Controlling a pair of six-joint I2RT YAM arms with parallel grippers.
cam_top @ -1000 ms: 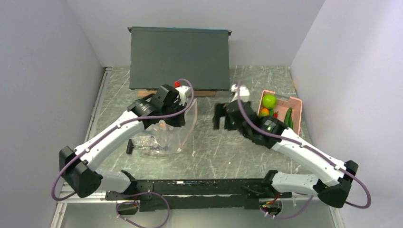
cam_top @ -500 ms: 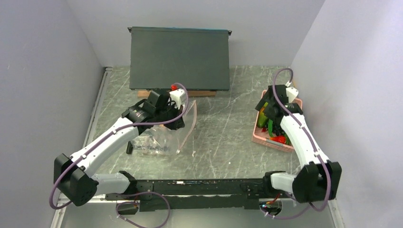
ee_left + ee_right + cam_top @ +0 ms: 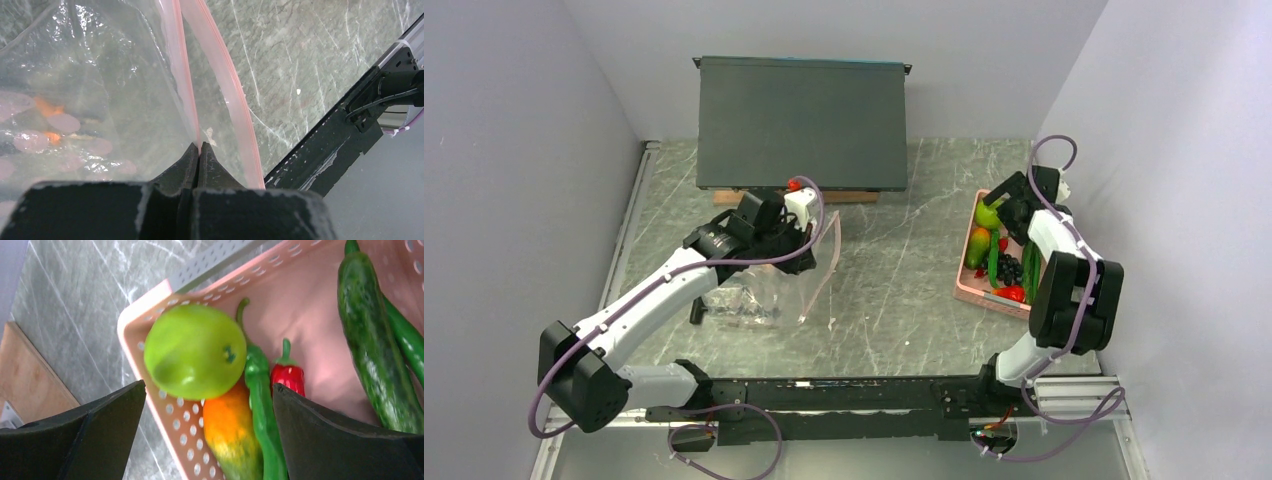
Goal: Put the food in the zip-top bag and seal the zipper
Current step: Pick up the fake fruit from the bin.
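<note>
The fruit lies below my right gripper, in line with the gap between its open fingers. My right gripper will go down next around the sides of the round lime-green fruit and close.
The zip-top bag lies left of centre, clear with pale pink dots. Its mouth gapes, and the pink zipper runs along it in two strips. My left gripper is shut on the nearer strip and holds that edge up. The food lies in a pink basket at the right: a lime-green fruit, an orange-yellow piece, a red chili, a green pepper and a dark cucumber. My right gripper hovers open above the fruit and the orange piece.
A dark panel leans at the back on a wooden block. A black-handled tool lies left of the bag, and something orange shows through the plastic. Side walls stand close, the right one just beyond the basket.
My right arm has swung from the table's middle to the basket's far end, jaws still wide open. The left gripper has kept its hold on the bag's edge.
</note>
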